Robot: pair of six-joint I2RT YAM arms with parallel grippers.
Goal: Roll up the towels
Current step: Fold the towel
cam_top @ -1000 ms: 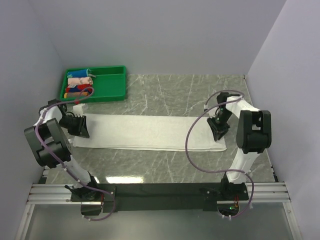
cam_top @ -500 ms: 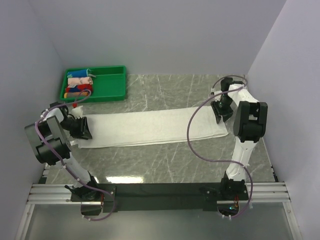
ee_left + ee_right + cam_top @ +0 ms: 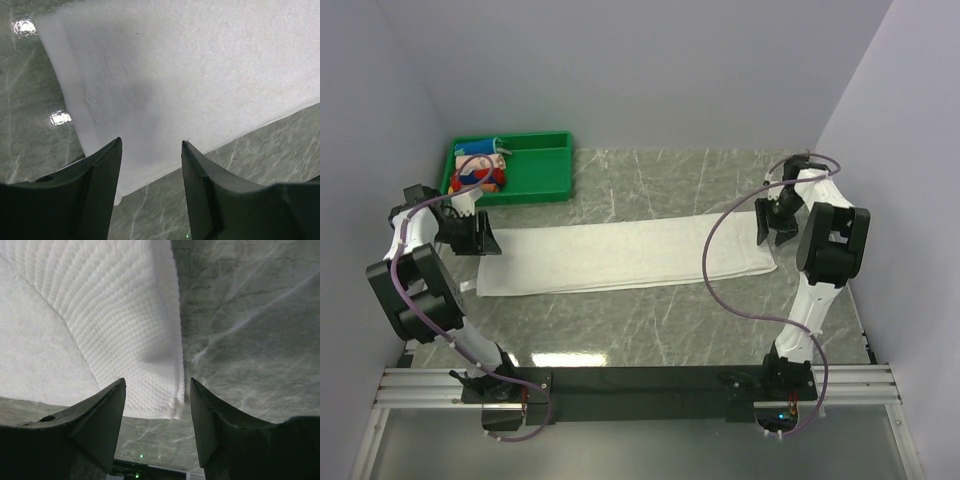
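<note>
My right gripper needs to go down next onto the towel's end edge by its near corner (image 3: 771, 249) (image 3: 180, 385). That edge is below, and the open fingers are already on both sides of it.
The white towel (image 3: 625, 255) lies flat as a long folded strip across the marble table. My left gripper (image 3: 480, 238) hovers over the strip's left end, open, with nothing between its fingers; in the left wrist view the towel (image 3: 200, 75) spreads below the gripper (image 3: 151, 144). At the right end my right gripper (image 3: 778, 222) is open above the towel's corner (image 3: 172, 400), which lies loose on the table under the gripper (image 3: 157, 382).
A green tray (image 3: 535, 175) with small colourful rolled cloths (image 3: 480, 170) stands at the back left, close behind the left arm. Purple walls close in both sides. Cables loop from both arms over the table.
Both grippers have opened and let go of the towel's ends. The left one lifted and both moved back; the towel strip shifted toward the back and now lies flat.
</note>
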